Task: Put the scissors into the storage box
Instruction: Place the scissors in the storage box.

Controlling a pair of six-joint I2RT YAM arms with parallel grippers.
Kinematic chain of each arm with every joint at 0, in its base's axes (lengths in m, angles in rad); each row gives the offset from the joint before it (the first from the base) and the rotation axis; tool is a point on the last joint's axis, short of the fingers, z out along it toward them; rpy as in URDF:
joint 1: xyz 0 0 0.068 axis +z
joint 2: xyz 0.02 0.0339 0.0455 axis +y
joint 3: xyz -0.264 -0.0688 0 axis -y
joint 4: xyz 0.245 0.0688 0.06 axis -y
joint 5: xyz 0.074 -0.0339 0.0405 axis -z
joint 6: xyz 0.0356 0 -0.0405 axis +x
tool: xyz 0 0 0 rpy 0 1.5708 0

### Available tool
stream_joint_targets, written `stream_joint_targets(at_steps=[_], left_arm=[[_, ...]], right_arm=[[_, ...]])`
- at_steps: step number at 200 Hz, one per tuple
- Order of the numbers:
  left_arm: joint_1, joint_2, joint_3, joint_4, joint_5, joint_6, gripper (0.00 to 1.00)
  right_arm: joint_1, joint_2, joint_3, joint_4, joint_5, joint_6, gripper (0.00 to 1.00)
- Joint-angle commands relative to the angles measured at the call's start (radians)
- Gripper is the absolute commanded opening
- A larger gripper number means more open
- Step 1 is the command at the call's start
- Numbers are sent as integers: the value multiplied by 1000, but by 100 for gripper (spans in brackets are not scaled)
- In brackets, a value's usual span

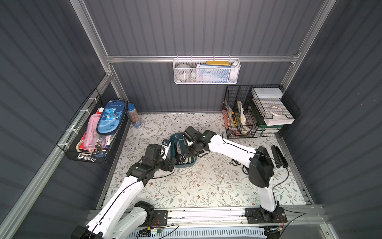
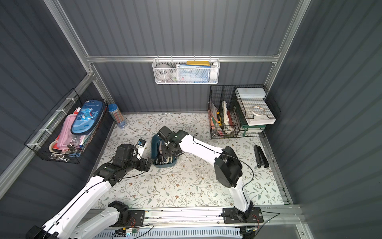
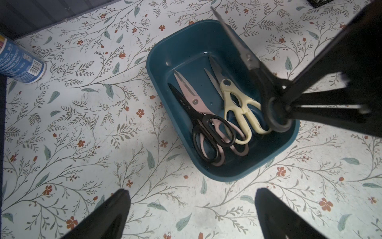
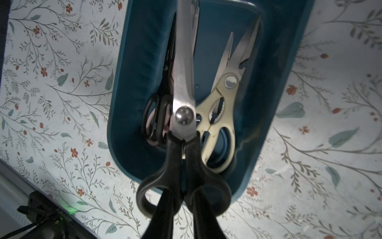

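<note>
The bare gap (image 4: 206, 65) between the pink pair and the cream shears is below my right gripper. My right gripper should next lower the steel blades into it and let go of the black handles.
The dark teal storage box (image 1: 173, 139) (image 3: 163, 62) sits mid-table. In it lie a black-handled pair (image 3: 206, 132) over a pink pair (image 3: 190, 93), and cream shears (image 3: 239, 107). My right gripper (image 4: 184, 198) (image 1: 189, 150) is shut on the black handles of a steel-bladed pair of scissors (image 4: 184, 82), held above the box with the blades along its length. My left gripper (image 3: 192, 196) (image 2: 148, 163) stands open over bare table just beside the box's near-left corner. More black scissor handles (image 1: 239, 164) lie by the right arm, partly hidden.
A black stapler (image 1: 279, 156) lies at the right edge. A black wire rack (image 1: 258, 111) stands back right. A blue tube (image 1: 134, 115) stands at the back left, a black wire basket (image 1: 72, 154) of pencil cases hangs on the left wall, and a white mesh basket (image 1: 182, 79) on the back wall.
</note>
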Motion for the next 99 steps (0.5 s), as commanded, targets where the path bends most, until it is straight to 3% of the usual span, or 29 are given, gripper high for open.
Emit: stream_joint_targets(at_steps=[1,47,99], left_arm=[[6,-12,21,-23,-23,12,99],[6,-17,18,-24,-44,20,99],[6,16,27,-31,-34,24,99]], right_arm=[[-2,103,122,-110,0,23,10],[-4,197,189,-93,-15,83,12],[-17,181,185,-71,-44,66,38]])
